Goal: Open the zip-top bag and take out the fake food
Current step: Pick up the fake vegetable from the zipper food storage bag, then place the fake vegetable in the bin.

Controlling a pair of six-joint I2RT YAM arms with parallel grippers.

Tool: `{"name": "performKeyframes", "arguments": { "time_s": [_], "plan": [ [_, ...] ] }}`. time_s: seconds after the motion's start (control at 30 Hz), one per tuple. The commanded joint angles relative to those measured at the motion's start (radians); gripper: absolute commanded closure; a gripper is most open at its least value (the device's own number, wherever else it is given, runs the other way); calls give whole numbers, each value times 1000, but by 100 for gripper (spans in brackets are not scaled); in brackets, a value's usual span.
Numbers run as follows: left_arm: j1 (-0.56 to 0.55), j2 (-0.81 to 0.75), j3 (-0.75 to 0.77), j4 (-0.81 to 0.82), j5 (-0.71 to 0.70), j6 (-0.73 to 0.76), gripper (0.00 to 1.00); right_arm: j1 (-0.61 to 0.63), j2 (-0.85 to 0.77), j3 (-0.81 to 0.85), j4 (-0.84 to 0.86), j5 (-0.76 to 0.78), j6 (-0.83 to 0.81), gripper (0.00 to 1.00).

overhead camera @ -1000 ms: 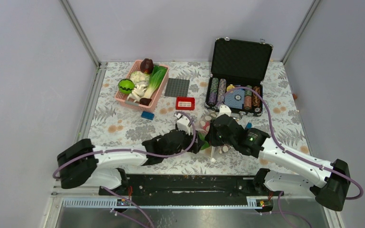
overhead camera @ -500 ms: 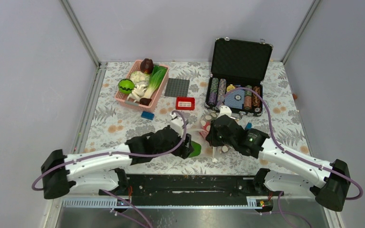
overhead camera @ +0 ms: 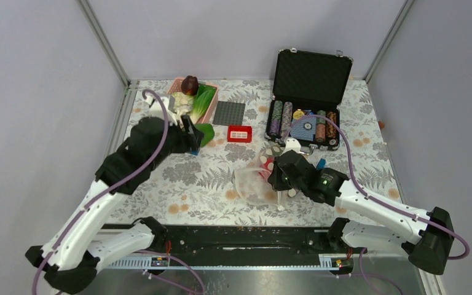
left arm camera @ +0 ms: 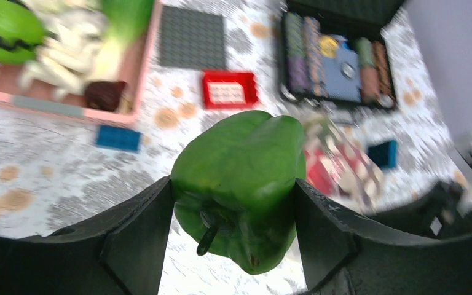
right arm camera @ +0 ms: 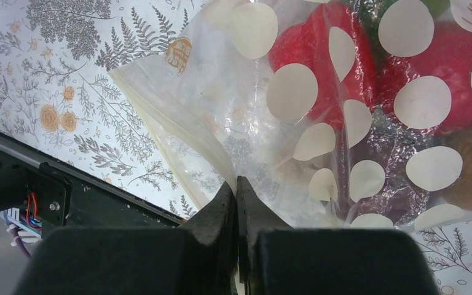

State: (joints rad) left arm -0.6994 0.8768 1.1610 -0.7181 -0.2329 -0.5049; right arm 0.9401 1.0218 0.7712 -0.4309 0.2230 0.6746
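Note:
My left gripper moves outward and lowers the pepper onto the bok choy's pale stalk (overhead camera: 196,114) (left arm camera: 106,62) next, among the basket's food, since that lies outward of and below it.
My left gripper (left arm camera: 233,206) is shut on a glossy green pepper (left arm camera: 239,178), a piece of fake food, held above the table just in front of the pink basket (left arm camera: 49,106). In the top view the pepper (overhead camera: 205,133) hangs by the basket's near right corner. The clear zip-top bag (overhead camera: 251,184) with cream dots lies in front of the arms, its mouth gaping left. My right gripper (right arm camera: 236,184) is shut on a fold of the bag (right arm camera: 246,117). Red pieces (right arm camera: 319,55) and a maroon piece (right arm camera: 387,184) show through the plastic.
The pink basket holds a green striped melon (left arm camera: 3,27), white pieces and bok choy. Near it lie a grey baseplate (overhead camera: 229,114), a small red tray (overhead camera: 239,133) and a blue brick (left arm camera: 118,137). The open poker-chip case (overhead camera: 307,92) stands at the back right.
The left arm has carried the green pepper from the bag's mouth up and back-left to the basket. The right gripper and the bag have stayed put.

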Motion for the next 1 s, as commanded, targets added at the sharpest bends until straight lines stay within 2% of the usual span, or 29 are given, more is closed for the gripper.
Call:
{"name": "performKeyframes", "arguments": {
  "time_s": [0.0, 0.1, 0.33, 0.5, 0.67, 0.97],
  "plan": [
    [150, 170, 102, -3, -13, 100, 42, -10, -33, -9, 22, 17, -9, 100],
    [267, 279, 139, 72, 7, 94, 43, -11, -50, -19, 21, 12, -7, 100],
    [387, 484, 134, 344, 23, 49, 45, -11, -63, -45, 22, 23, -14, 100],
    [396, 599, 107, 556, 48, -13, 47, -14, -31, -40, 27, 22, -34, 100],
    [395, 690, 78, 685, 27, -87, 50, -20, -19, -36, 26, 25, -45, 100],
    [394, 772, 38, 747, -54, -125, 52, -36, -12, -42, 26, 23, -62, 100]
  ]
}}
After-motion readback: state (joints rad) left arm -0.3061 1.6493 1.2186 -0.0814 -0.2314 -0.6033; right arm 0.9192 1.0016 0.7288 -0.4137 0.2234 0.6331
